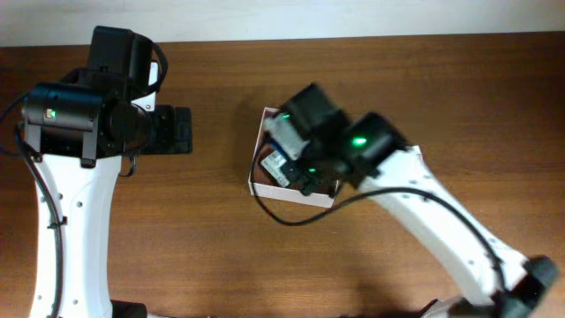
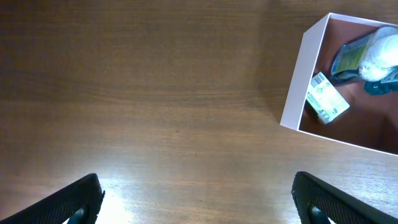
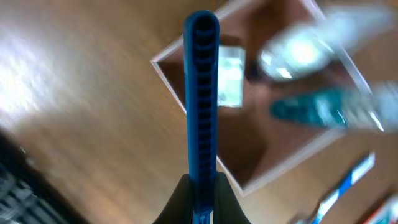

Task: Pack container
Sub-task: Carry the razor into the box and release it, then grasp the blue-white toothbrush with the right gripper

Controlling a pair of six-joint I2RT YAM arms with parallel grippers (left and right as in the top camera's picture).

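The bottle and the tube fill the far side of the container, so the robot's right gripper will next lower the long blue item into the container, onto its bare bottom along its near side.
The container is a square white-walled box with a pinkish-brown inside, at the table's middle. It also shows in the left wrist view and the right wrist view. Inside lie a small white-and-green box, a teal tube and a whitish bottle. My right gripper is shut on a long blue ribbed item and holds it over the container. My left gripper is open and empty over bare table, left of the container.
In the blurred right wrist view a blue-and-white stick-like item and something red lie on the table outside the container's corner. The right arm covers most of the container from above.
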